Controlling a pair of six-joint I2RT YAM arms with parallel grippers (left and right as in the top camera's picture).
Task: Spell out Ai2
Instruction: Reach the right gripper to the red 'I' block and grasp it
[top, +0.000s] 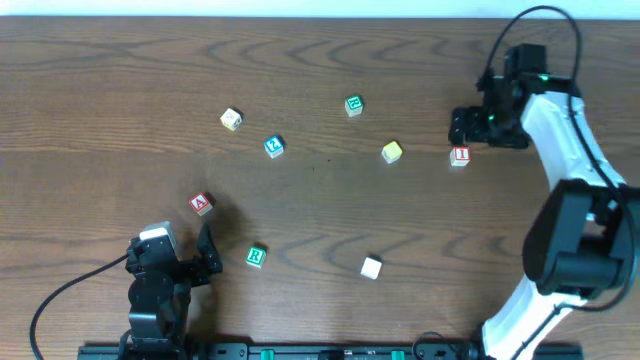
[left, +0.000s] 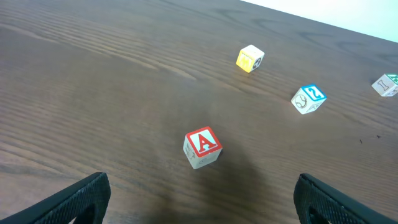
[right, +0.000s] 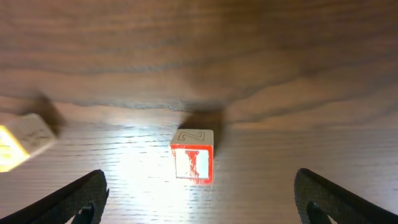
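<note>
The red I block (top: 460, 156) (right: 192, 157) is still below the right gripper's spread fingers, so the gripper needs to come down to it and then close on the block's sides.
The red A block (top: 201, 204) lies left of centre, just beyond my left gripper (top: 207, 250), which is open and empty; the left wrist view shows the A block (left: 203, 148) ahead between the fingers (left: 199, 202). The blue 2 block (top: 274, 147) lies farther back, also seen in the left wrist view (left: 308, 99). The red I block (top: 459, 156) lies at the right, just below my right gripper (top: 470, 127), which is open and empty. The right wrist view shows the I block (right: 193, 157) between the spread fingers (right: 199, 199).
Other blocks are scattered: a yellow-white one (top: 231, 119), a green one at the back (top: 353, 105), a yellow one (top: 392, 151), a green R block (top: 256, 256) and a white one (top: 371, 266). The yellow block also shows in the right wrist view (right: 22, 142).
</note>
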